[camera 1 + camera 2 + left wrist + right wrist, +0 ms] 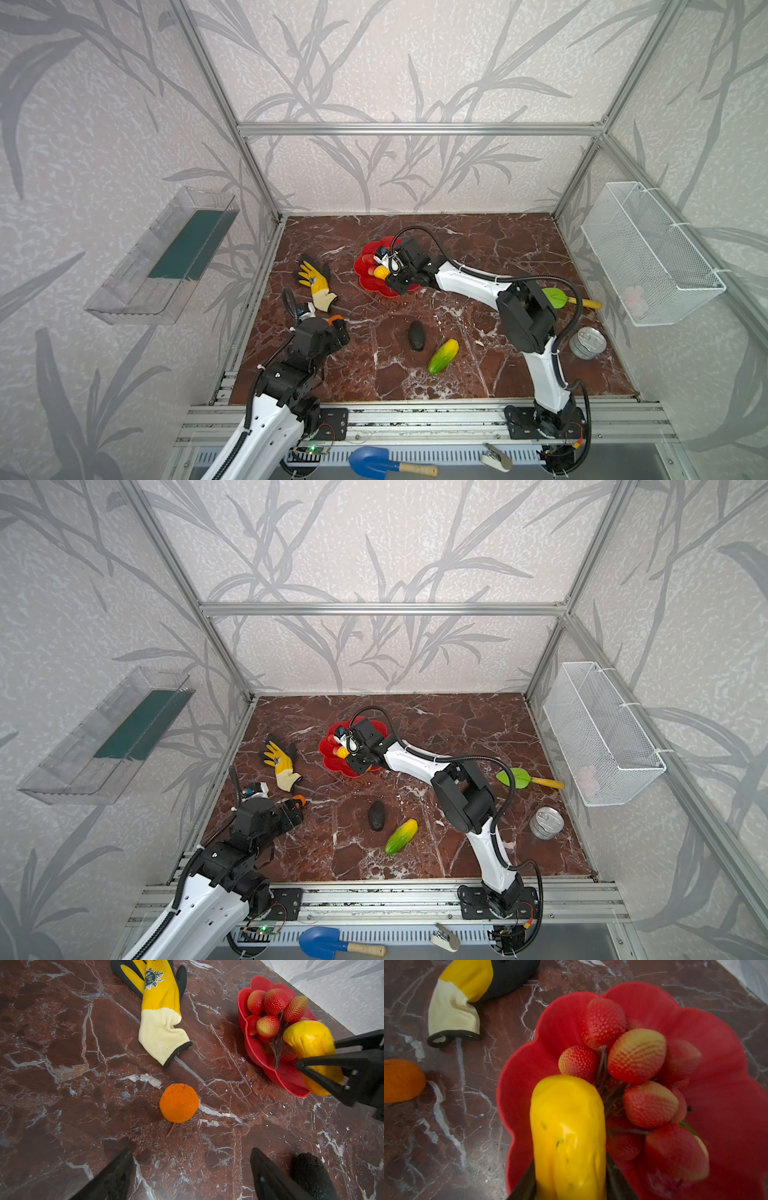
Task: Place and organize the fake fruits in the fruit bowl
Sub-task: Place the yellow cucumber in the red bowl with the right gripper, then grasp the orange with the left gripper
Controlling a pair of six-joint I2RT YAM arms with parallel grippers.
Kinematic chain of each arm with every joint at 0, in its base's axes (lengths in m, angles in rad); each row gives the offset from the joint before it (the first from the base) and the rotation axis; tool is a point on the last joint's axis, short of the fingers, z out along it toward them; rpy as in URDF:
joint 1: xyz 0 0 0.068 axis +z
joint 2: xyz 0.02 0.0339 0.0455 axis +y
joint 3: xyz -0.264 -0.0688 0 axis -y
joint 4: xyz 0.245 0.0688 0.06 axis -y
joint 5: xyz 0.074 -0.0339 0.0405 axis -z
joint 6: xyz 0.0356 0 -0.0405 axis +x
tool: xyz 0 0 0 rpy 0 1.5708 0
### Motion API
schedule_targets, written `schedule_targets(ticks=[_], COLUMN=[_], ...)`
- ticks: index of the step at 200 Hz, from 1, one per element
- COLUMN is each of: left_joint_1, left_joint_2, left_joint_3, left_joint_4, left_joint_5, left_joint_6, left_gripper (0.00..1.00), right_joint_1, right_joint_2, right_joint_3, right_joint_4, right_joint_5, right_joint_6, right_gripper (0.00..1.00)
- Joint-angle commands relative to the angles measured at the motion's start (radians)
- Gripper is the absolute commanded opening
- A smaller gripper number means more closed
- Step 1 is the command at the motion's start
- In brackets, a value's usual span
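I will move my left gripper outward and down next until its open fingers are around the small orange [300,800] [179,1103] and close on its sides, because the fruit is still ahead of them.
My right gripper [569,1169] is shut on the yellow-orange oblong fruit [566,1126], holding it over the near edge of the red scalloped fruit bowl [370,286]. A bunch of red bumpy berries [637,1055] on dark stems lies in the bowl. My left gripper [191,1153] is open and empty, low over the table. The small orange [179,1103] sits just ahead of its fingers, not between them. The black avocado [417,336] and the green-yellow mango [443,356] lie on the marble near the front middle.
A yellow-and-black glove [314,282] lies left of the bowl. A green leaf trowel [557,297] and a tin can [588,342] sit at the right. A white wire basket [652,253] hangs on the right wall, a clear tray [166,257] on the left.
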Motion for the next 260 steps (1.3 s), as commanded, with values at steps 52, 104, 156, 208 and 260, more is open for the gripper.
schedule_targets(ticks=[52, 104, 156, 208, 260], left_joint_1=[0.008, 0.012, 0.045, 0.102, 0.134], left_joint_2=[0.023, 0.143, 0.318, 0.416, 0.591], left_joint_3=[-0.032, -0.025, 0.01, 0.018, 0.034], left_joint_4=[0.022, 0.118, 0.182, 0.288, 0.404], left_joint_5=[-0.015, 0.0, -0.002, 0.048, 0.095], left_joint_6=[-0.026, -0.008, 0.028, 0.039, 0.035], left_gripper=[0.88, 0.87, 0.85, 0.82, 0.8], right_joint_1=[0.013, -0.011, -0.154, -0.249, -0.281], right_joint_2=[0.06, -0.259, -0.67, -0.873, -0.917], right_joint_3=[0.148, -0.106, -0.595, -0.835, -0.885], right_joint_4=[-0.108, 0.044, 0.338, 0.317, 0.303], right_joint_5=[-0.032, -0.031, -0.174, -0.166, -0.159], right_joint_6=[-0.009, 0.183, 0.47, 0.517, 0.511], right_gripper=[0.74, 0.92, 0.99, 0.99, 0.99])
